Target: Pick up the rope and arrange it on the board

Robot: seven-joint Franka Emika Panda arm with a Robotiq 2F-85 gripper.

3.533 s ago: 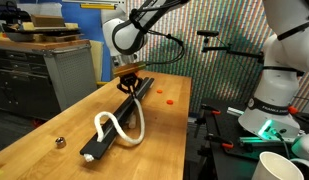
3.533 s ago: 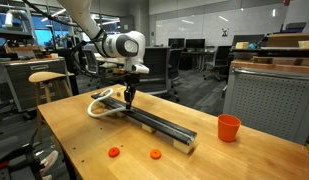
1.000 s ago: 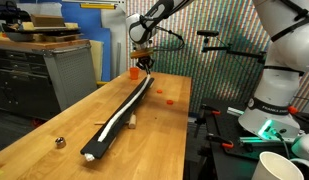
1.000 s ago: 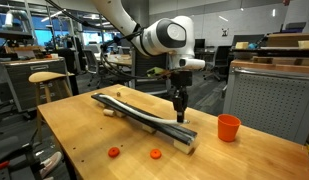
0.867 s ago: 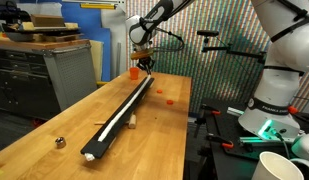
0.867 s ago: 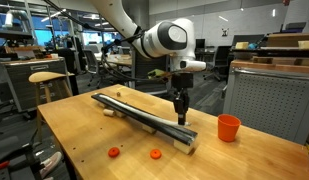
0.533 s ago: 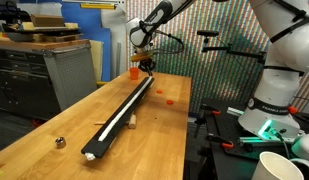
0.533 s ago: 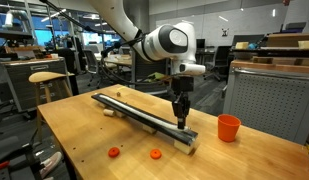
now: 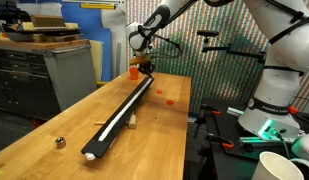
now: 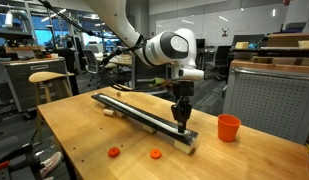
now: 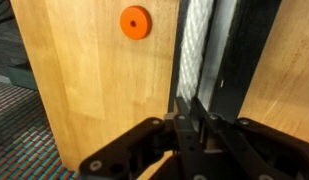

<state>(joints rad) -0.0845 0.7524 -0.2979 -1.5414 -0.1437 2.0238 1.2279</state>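
I should move my gripper sideways over the board's middle (image 11: 218, 80) next and let go of the rope's end, because that middle is to the gripper's right in the wrist view.
The white rope (image 9: 122, 112) lies stretched along the long black board (image 9: 106, 136) on the wooden table, in both exterior views (image 10: 134, 106). The board (image 10: 154, 121) runs diagonally across the table. My gripper (image 9: 145, 68) is at the board's far end, low over it, also in an exterior view (image 10: 180, 119). In the wrist view the rope (image 11: 197, 45) runs along the board (image 11: 230, 60) into my fingers (image 11: 193, 108), which are shut on the rope's end.
An orange cup (image 10: 228, 128) stands near the board's end. Orange discs lie on the table (image 10: 114, 152), (image 10: 155, 154), (image 11: 135, 21). A small metal cylinder (image 9: 60, 142) sits near the table's near corner. A grey cabinet (image 9: 64, 70) stands beside the table.
The rope, looped at the near end 3.5 s ago, now lies straight along the board. My gripper moved to the board's far end with the rope and has lowered slightly in the last second.
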